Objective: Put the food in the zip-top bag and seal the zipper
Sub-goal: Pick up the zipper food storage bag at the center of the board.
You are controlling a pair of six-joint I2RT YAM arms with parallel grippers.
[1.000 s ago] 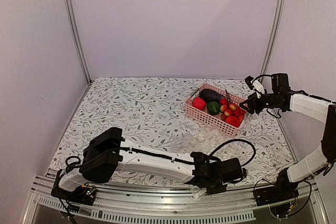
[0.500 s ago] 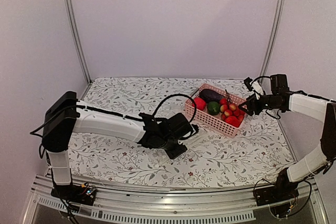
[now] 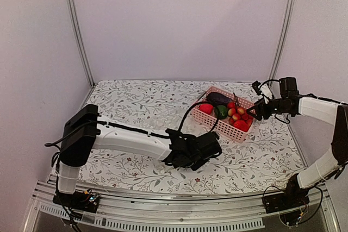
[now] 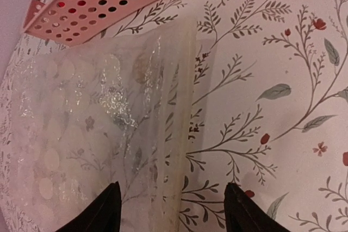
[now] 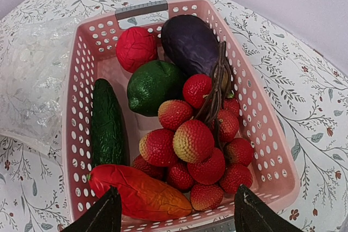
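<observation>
My left gripper moves down next, shifting slightly toward the bag's body, and closes on the bag's rim, since the bag's zipper edge already runs between its open fingers.
The zip-top bag [image 4: 92, 118] lies flat and empty on the floral table, just in front of the pink basket [image 4: 109, 4]. Its zipper [image 4: 187, 107] runs along the bag's right edge in the left wrist view. My left gripper [image 4: 173, 210] hovers open, straddling that zipper edge without touching it. The food is all in the basket [image 5: 260, 118]: a purple eggplant [image 5: 187, 42], a green round piece [image 5: 155, 85], a red round fruit [image 5: 136, 47], a dark green cucumber [image 5: 106, 123], a red-orange pepper [image 5: 138, 191] and a cluster of small red fruits [image 5: 196, 145]. My right gripper [image 5: 176, 215] hangs open above the basket's near end.
In the top view the left arm [image 3: 130, 139] stretches across the table's middle to the basket [image 3: 223, 126], covering most of the bag. The right gripper [image 3: 253, 111] is at the basket's right end. Metal frame posts stand at the back corners.
The left arm has swung from the table's near edge up to the bag beside the basket, and its jaws have opened wide. The right arm has stayed still.
</observation>
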